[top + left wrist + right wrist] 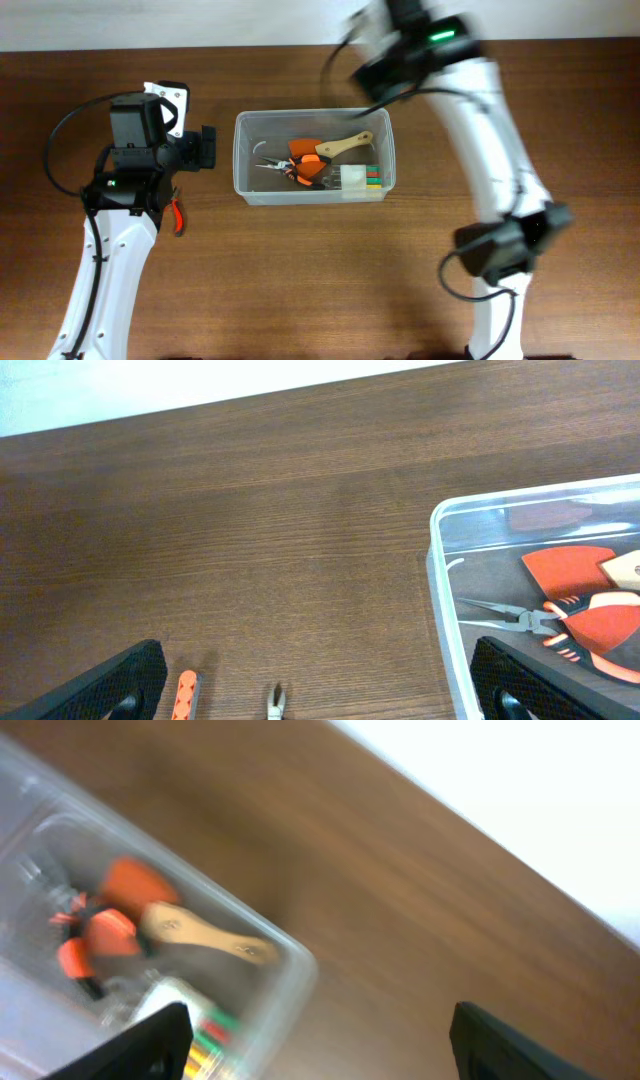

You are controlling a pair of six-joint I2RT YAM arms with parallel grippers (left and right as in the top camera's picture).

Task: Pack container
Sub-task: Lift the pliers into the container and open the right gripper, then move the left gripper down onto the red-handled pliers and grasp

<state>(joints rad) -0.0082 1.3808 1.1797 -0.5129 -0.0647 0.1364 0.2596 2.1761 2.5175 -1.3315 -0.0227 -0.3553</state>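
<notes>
Only the cutters' tip shows between its fingers. Next, my left gripper moves back toward my base, then lowers onto the container-side handle [179, 219].
The clear plastic container [241, 160] stands at the table's middle. It holds orange-handled needle-nose pliers [295, 170], a wooden-handled tool with an orange blade [340, 146] and a white case of coloured bits [362, 178]. My left gripper [207, 147] is open and empty just left of the container. In the left wrist view the left gripper [315, 685] has the container's corner [440, 535] at its right finger. Small red-handled cutters [178, 215] lie on the table beneath the left arm, their tip [275, 703] between the fingers. My right gripper [372, 72] is blurred, open and empty above the container's far right corner.
The wooden table [300, 280] ends at a white wall along the back [200, 20]. In the right wrist view, the right gripper [320, 1040] hangs over bare wood beside the container's edge [290, 965]. The right arm's base stands at the front right [500, 250].
</notes>
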